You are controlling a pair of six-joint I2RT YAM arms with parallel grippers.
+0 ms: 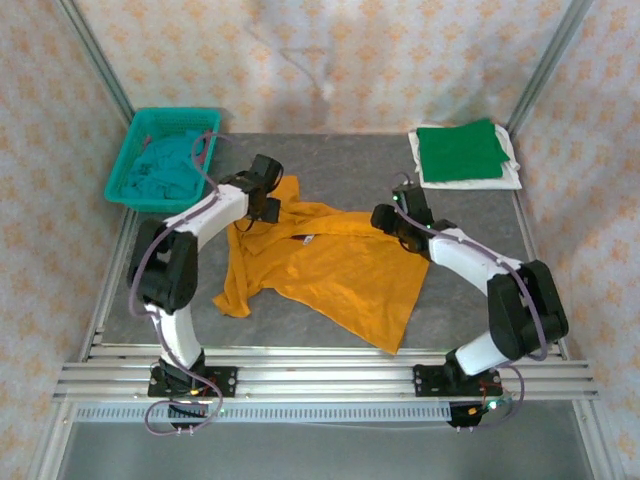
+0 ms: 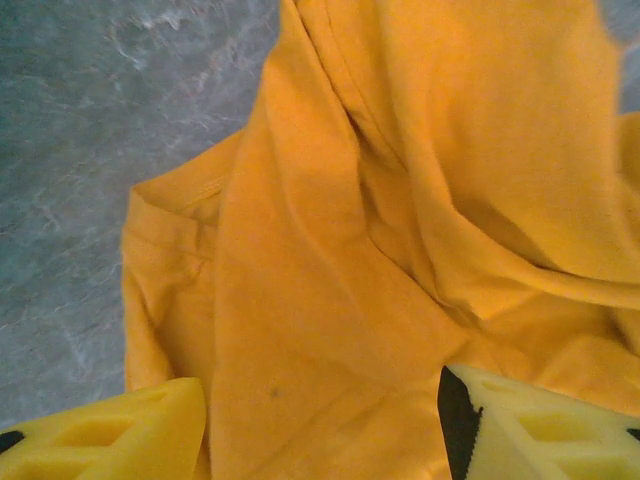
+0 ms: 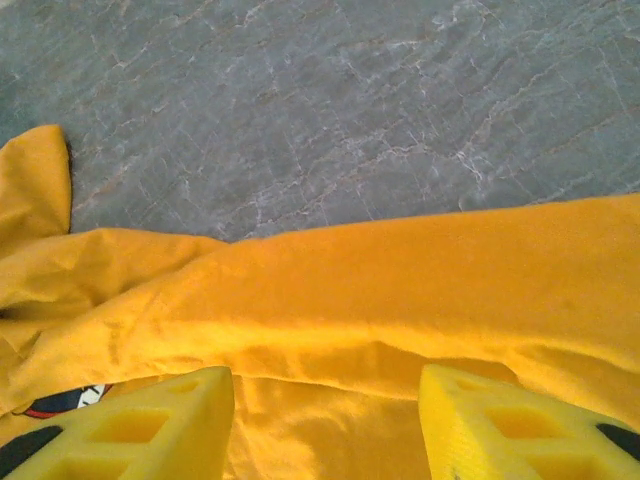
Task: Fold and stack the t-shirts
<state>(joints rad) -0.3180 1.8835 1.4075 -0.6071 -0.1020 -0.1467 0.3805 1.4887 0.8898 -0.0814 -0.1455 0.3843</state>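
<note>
Next, my left gripper moves down with its fingers apart onto the raised fold of orange fabric below it. Loose cloth lies between those open fingers.
A mustard-orange t-shirt lies rumpled and partly spread on the grey table. My left gripper hovers over the shirt's far-left part. In the left wrist view its yellow fingers stand apart, open, with loose orange cloth below the left gripper. My right gripper is at the shirt's far-right edge. It is open too, the right gripper straddling a fold of the cloth without pinching it. A folded green t-shirt rests on a folded white one at the back right.
A teal mesh basket at the back left holds a crumpled teal t-shirt. Bare grey tabletop lies between the basket and the folded stack. A metal frame and patterned curtains close in the table on three sides.
</note>
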